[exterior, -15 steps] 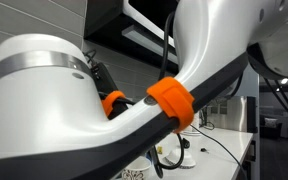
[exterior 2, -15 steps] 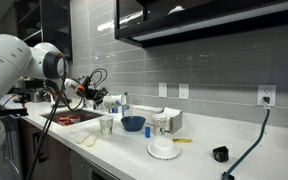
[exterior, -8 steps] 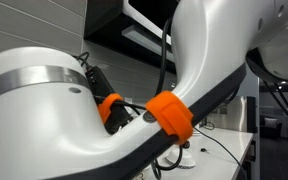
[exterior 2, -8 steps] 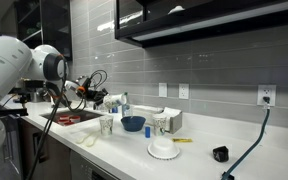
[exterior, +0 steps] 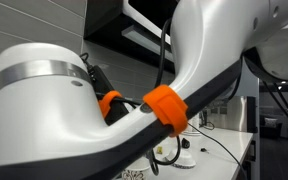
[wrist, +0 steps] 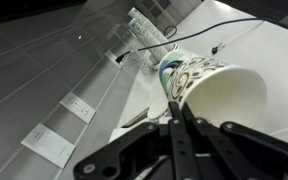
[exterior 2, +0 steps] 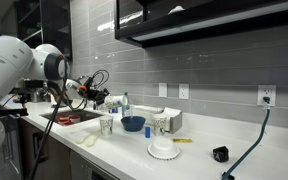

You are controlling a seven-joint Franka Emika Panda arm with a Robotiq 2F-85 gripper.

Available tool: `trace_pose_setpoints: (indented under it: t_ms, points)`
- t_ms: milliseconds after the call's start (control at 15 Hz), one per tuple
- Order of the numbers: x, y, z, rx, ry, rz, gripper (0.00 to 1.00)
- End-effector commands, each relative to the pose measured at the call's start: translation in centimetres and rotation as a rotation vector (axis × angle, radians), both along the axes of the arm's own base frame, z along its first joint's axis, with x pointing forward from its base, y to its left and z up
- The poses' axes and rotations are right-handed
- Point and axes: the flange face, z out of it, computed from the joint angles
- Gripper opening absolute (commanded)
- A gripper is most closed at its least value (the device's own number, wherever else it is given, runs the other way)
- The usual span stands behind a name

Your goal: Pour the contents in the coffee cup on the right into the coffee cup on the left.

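The tipped cup needs to go toward the white round object next and be turned upright. My gripper will swing it there, then lower to let go of it on the clear counter before the blue bowl.
In the wrist view my gripper (wrist: 174, 108) is shut on the rim of a patterned paper coffee cup (wrist: 216, 88). The cup is tipped on its side with its open mouth towards the camera, and its inside looks white. In an exterior view the gripper (exterior 2: 112, 99) hovers above a second paper cup (exterior 2: 106, 125) that stands upright on the white counter (exterior 2: 199, 150). The held cup is plain to see there. Another patterned cup (exterior 2: 162, 124) stands further along. The close exterior view shows mostly my arm (exterior: 134, 110).
A blue bowl (exterior 2: 132, 123) stands between the two standing cups. A white box (exterior 2: 174, 117) is behind the far cup. A white round object (exterior 2: 162, 150) and a small black object (exterior 2: 219, 153) lie nearer the front. A water bottle (wrist: 144, 27) stands by the tiled wall.
The arm has shifted slightly in the close exterior view, its orange band a little to the left. The gripper still holds the tipped cup over the standing cup.
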Motion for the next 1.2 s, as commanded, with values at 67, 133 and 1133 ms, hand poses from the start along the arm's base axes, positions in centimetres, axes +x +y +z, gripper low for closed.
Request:
trace_pose_setpoints:
  t_ms: [67, 133, 1133]
  points:
    - [1.5, -1.7, 2.5, 0.236, 0.010, 0.022, 0.01]
    - [1.8, -2.0, 3.2, 0.287, 0.009, 0.034, 0.01]
    - [2.5, -14.6, 8.9, 0.957, -0.064, -0.131, 0.01]
